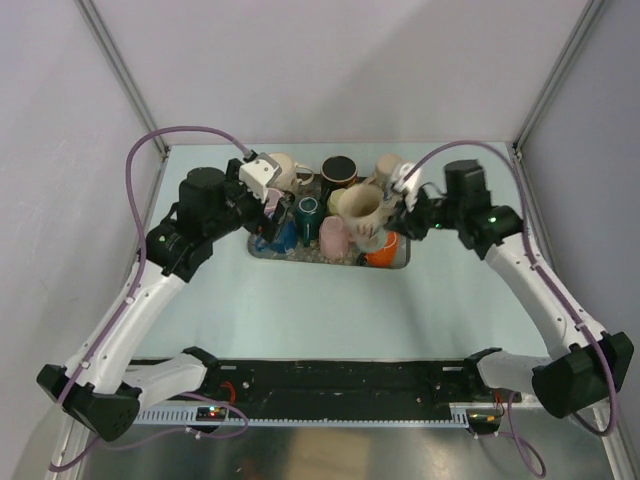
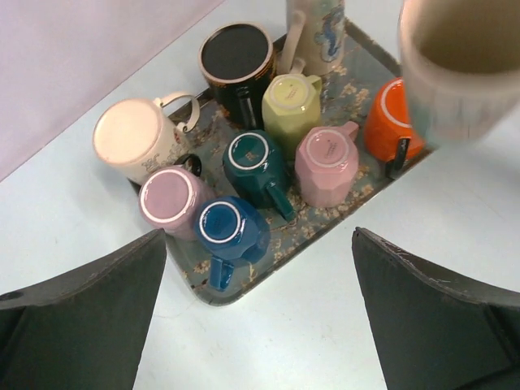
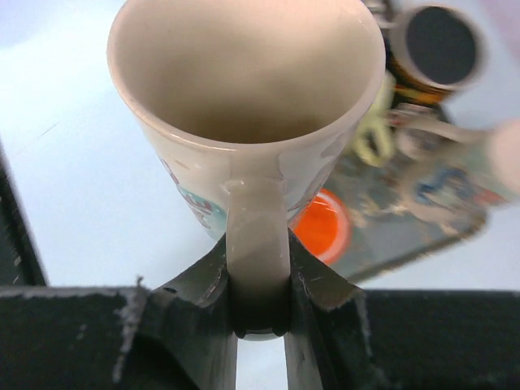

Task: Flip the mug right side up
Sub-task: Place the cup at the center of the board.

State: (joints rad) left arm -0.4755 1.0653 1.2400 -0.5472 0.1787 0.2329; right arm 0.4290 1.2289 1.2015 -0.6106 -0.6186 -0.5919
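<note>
My right gripper carries the mug to the table's bare far corner next, to its right and slightly further up in the top view, then lowers and releases the mug.
My right gripper (image 3: 258,268) is shut on the handle of a cream mug (image 3: 244,106) with a painted pattern. It holds the mug in the air above the tray, mouth up and open toward the camera. The mug shows in the top view (image 1: 358,207) over the tray's right part, and at the upper right of the left wrist view (image 2: 459,65). My left gripper (image 2: 260,317) is open and empty, hovering over the tray's left end (image 1: 262,250).
A floral tray (image 2: 325,223) holds several mugs: blue (image 2: 230,231), pink (image 2: 169,199), teal (image 2: 254,162), light pink (image 2: 327,162), yellow (image 2: 290,101) and orange (image 2: 388,126) stand upside down; a black-lined one (image 2: 236,53) stands upright. A cream mug (image 2: 130,140) is at the tray's left edge.
</note>
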